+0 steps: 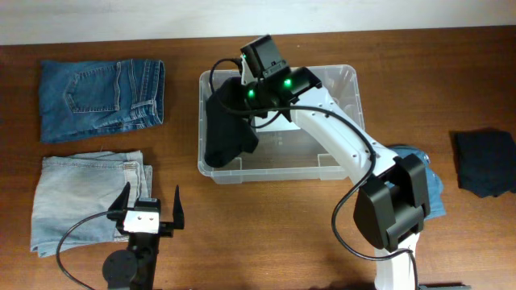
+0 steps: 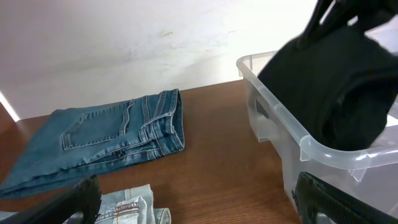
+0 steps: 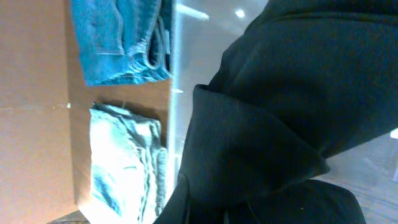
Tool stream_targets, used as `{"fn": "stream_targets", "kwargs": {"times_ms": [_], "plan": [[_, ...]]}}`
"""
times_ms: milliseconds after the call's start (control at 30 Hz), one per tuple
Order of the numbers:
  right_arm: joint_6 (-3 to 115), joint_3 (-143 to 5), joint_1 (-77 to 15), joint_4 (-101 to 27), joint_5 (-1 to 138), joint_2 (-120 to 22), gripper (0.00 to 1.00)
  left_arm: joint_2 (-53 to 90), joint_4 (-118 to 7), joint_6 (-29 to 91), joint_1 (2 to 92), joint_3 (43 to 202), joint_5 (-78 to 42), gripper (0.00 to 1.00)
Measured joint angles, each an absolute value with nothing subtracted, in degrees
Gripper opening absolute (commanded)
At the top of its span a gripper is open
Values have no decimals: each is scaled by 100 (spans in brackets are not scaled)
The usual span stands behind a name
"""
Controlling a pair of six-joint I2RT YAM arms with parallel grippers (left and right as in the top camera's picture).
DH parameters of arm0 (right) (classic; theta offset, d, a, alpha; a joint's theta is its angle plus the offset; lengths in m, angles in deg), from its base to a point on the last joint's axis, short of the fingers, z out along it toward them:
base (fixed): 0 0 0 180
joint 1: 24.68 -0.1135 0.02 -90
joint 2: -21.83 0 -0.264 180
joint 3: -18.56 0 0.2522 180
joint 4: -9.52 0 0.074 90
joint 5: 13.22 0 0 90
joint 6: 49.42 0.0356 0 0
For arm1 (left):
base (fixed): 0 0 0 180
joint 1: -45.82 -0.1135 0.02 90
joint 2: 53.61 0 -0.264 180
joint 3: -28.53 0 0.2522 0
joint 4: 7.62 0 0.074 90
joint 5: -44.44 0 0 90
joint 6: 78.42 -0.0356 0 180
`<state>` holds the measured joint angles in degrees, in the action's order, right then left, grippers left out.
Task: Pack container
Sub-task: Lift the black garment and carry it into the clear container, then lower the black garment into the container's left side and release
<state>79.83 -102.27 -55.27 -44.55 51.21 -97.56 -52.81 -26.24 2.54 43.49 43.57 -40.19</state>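
My right gripper will next go down a little way to lower the folded black garment (image 1: 227, 129) between the bin's sides and release it, as the garment's top still stands above the bin's rim.
The container (image 1: 343, 74), a clear plastic bin, stands mid-table; it also shows in the left wrist view (image 2: 273, 118). My right gripper (image 1: 244, 87) is over the bin's left end, shut on a folded black garment (image 1: 227, 129) that hangs down into the bin. The garment rises above the rim in the left wrist view (image 2: 336, 81) and covers much of the middle and right of the right wrist view (image 3: 280, 112). My left gripper (image 1: 151, 207) is open and empty, low at the front left, beside the light jeans; it also shows in its own view (image 2: 199, 202).
Folded dark blue jeans (image 1: 101, 98) lie at the back left, folded light jeans (image 1: 81, 197) in front of them. A dark navy cloth (image 1: 484, 161) lies at the right edge. A blue garment (image 1: 435, 189) lies under the right arm's base.
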Motion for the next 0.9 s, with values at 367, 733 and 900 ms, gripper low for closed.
{"fn": "stream_targets", "kwargs": {"times_ms": [367,733,900], "plan": [[7996,-9374,-5525,-4009,5148,-9763,15,-5281,-2624,254,4349,4357,-4019,99],[7194,-9289,-5505,-4691,6743,-9763,65,-5281,-2624,254,4349,4357,-4019,100],[6697,-9283,-5409,-4912,7521,-9763,93,-5281,-2624,254,4349,4357,-4019,99]]}}
